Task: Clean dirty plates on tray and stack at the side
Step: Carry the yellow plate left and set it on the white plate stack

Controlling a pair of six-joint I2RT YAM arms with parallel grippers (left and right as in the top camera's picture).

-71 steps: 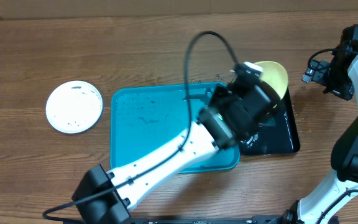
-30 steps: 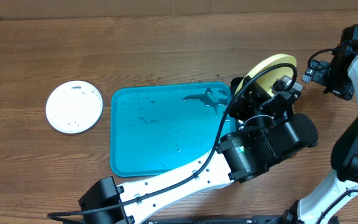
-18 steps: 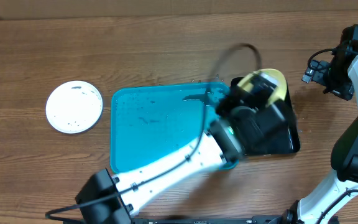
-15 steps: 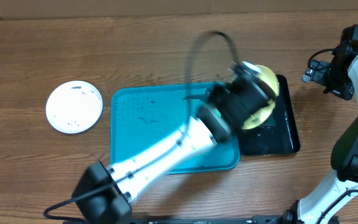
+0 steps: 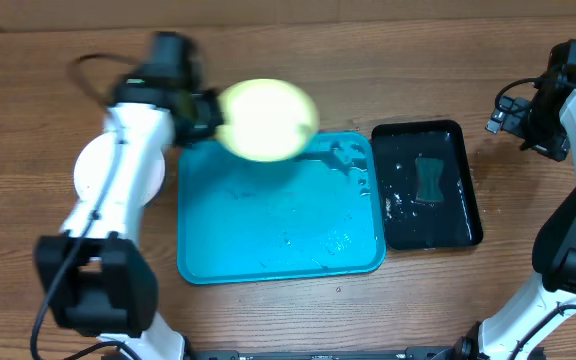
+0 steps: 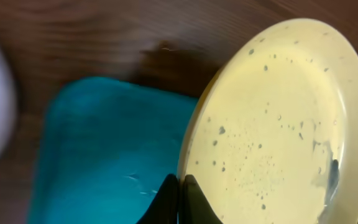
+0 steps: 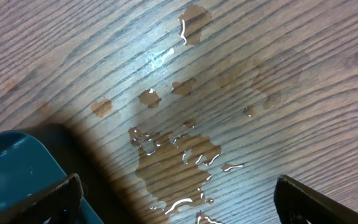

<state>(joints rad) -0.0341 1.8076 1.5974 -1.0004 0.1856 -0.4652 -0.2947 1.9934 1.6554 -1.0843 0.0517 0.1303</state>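
The robot's left gripper will swing to its left in the overhead view, go down and release, since the white plate to stack on lies below it and on that side.
A yellow-green plate (image 5: pixel 268 120) hangs blurred above the far edge of the turquoise tray (image 5: pixel 268 235). My left gripper (image 5: pixel 204 114) is shut on its left rim. In the left wrist view the two black fingers (image 6: pixel 171 198) pinch the rim of that plate (image 6: pixel 272 124), which is wet and speckled, with the tray (image 6: pixel 98 149) beneath. A white plate (image 5: pixel 150 185) with dark specks lies on the table left of the tray, mostly under my left arm. My right gripper (image 5: pixel 513 112) stands open at the far right, holding nothing, above wet wood (image 7: pixel 176 199).
A glossy black tray (image 5: pixel 453 215) with a dark sponge (image 5: pixel 430 178) sits right of the turquoise tray. Water puddles (image 7: pixel 176 155) lie on the table under my right gripper. A dark teal corner (image 7: pixel 8 165) shows at that view's lower left.
My left arm has swung from over the black tray to the far left, carrying the yellow-green plate. The black tray and sponge are uncovered. The right arm has not moved.
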